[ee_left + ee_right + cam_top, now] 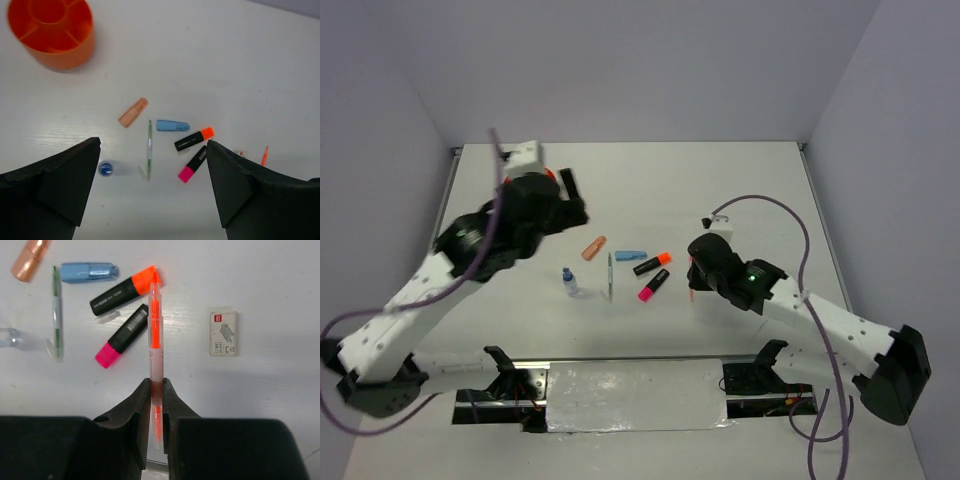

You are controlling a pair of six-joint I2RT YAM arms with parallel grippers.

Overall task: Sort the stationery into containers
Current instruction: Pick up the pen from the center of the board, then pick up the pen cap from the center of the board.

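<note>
Next, my open left gripper comes back and down to close around the small clear cap [605, 295] [142, 173], which lies uncovered beside the green pen's near end.
My right gripper [156, 386] is shut on a thin orange pen [155, 335] and holds it above the table, right of the highlighters; in the top view this gripper [692, 283] sits mid-right. On the table lie a salmon piece [133, 112], a light-blue piece [172, 125], a green pen [149, 150], an orange-capped highlighter [194, 139], a pink-capped highlighter [192, 165] and a blue-capped clear bottle [105, 168]. My left gripper [153, 142] is open and empty, high above them. The orange organiser [52, 30] stands at the far left, mostly hidden behind the left arm in the top view.
A small beige staple box [223, 333] lies right of the highlighters. The items form one cluster at the table's middle [620, 268]. Grey walls close off the back and both sides.
</note>
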